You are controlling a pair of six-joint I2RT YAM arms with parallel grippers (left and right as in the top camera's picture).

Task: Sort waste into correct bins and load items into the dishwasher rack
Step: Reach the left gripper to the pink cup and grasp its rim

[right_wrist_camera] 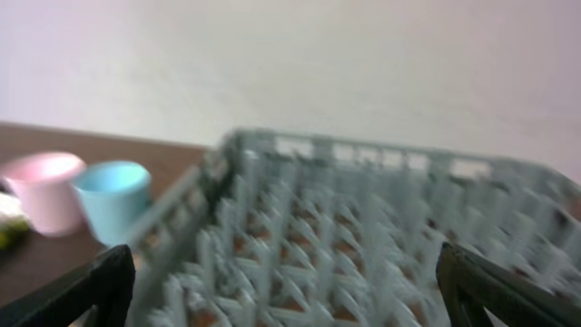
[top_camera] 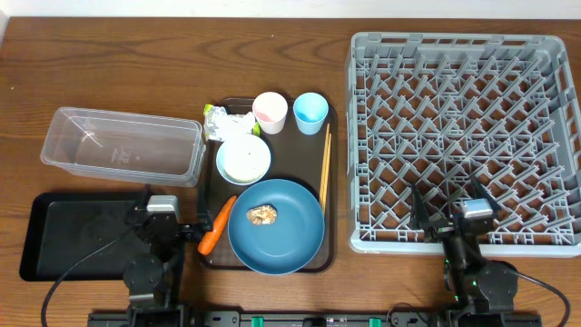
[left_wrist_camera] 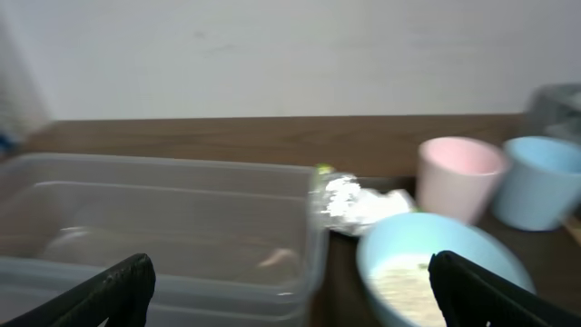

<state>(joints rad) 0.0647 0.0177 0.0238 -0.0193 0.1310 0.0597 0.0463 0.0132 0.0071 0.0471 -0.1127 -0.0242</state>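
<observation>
I need to move my left gripper outward next and tilt it down onto the pink cup's rim beside the wrapper (top_camera: 222,120), because the light blue cup (top_camera: 310,112) crowds the opposite side.
A brown serving tray carries the crumpled wrapper (top_camera: 222,120), pink cup (top_camera: 270,112), light blue cup (top_camera: 310,112), light blue bowl (top_camera: 243,160), chopsticks (top_camera: 324,163) and blue plate (top_camera: 275,227) with a brown food lump (top_camera: 263,214). The carrot (top_camera: 217,224) lies at the plate's left rim. My left gripper (top_camera: 172,207) hangs open over the black tray (top_camera: 73,236); it faces the clear tub (left_wrist_camera: 163,218) and the bowl (left_wrist_camera: 427,263) of rice (left_wrist_camera: 404,282). My right gripper (top_camera: 448,202) is open over the near edge of the grey rack (top_camera: 463,109), nothing between its fingers (right_wrist_camera: 91,291).
The clear tub (top_camera: 123,145) stands behind the black tray at the left. The serving tray (top_camera: 207,195) sits between the bins and the rack. Bare wood table runs along the far edge and left side.
</observation>
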